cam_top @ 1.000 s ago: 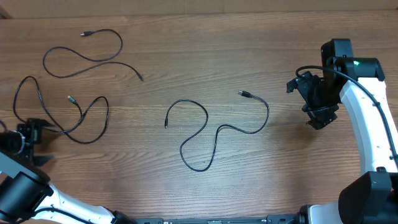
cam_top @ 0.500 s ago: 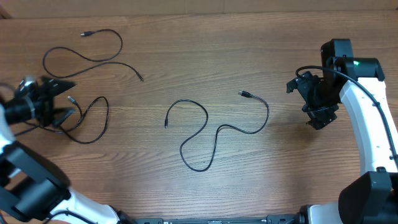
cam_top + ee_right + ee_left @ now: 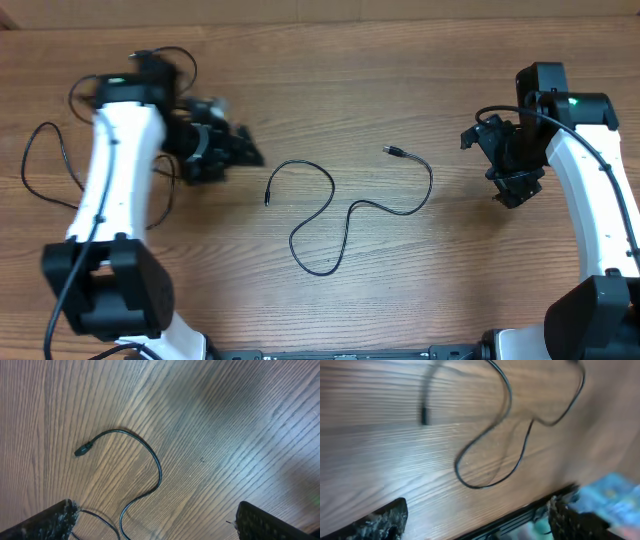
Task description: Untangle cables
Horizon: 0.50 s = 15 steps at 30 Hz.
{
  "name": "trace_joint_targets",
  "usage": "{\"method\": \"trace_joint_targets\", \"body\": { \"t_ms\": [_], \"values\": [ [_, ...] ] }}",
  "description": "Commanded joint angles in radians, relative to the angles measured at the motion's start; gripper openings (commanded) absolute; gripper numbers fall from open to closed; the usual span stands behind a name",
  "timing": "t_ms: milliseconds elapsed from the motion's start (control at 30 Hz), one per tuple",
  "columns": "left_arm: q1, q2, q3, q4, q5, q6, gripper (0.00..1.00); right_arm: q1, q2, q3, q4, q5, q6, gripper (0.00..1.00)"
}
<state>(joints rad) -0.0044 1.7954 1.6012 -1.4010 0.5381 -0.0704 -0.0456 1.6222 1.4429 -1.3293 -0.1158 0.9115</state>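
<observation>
My left gripper moves back and to the right in the overhead view next, down onto the middle cable's near bend, since the piece of cable lies uncovered there.
One thin black cable (image 3: 431, 180) lies loose in an S shape at the table's middle, with a plug at each end. It also shows blurred in the left wrist view (image 3: 520, 457) and sharp in the right wrist view (image 3: 159, 467). Two more cables lie at the left, a loop (image 3: 27, 160) and a top strand (image 3: 190, 62), both partly hidden under my left arm. My left gripper (image 3: 240, 150) is open and empty, left of the middle cable. My right gripper (image 3: 500, 165) is open and empty, right of that cable.
The wooden table's front edge (image 3: 520, 515) shows in the left wrist view. My right arm's own thick wires (image 3: 490, 115) hang by the right gripper.
My left arm has swung from the far left edge up and right, over the left cables toward the middle cable. The right arm and the middle cable have not moved.
</observation>
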Motion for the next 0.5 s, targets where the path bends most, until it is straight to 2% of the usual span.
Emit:
{"method": "trace_joint_targets", "body": {
  "t_ms": [0,133,233,367,467],
  "values": [
    [-0.145,-0.010,-0.033,0.039,-0.048,0.013,0.91,-0.002,-0.009,0.017,0.000,0.002,-0.003,1.00],
    [-0.317,-0.009,-0.083,0.164,-0.074,-0.077,0.95,-0.002,-0.009,0.017,0.000,0.002,-0.004,1.00],
    [-0.407,0.000,-0.116,0.232,-0.160,-0.160,1.00,-0.002,-0.009,0.017,0.000,0.002,-0.004,1.00],
    [-0.502,0.017,-0.164,0.299,-0.227,-0.247,1.00,-0.002,-0.009,0.017,0.000,0.002,-0.004,1.00],
    [-0.566,0.019,-0.217,0.370,-0.231,-0.259,1.00,-0.002,-0.009,0.017,0.000,0.002,-0.004,1.00]
  ]
}}
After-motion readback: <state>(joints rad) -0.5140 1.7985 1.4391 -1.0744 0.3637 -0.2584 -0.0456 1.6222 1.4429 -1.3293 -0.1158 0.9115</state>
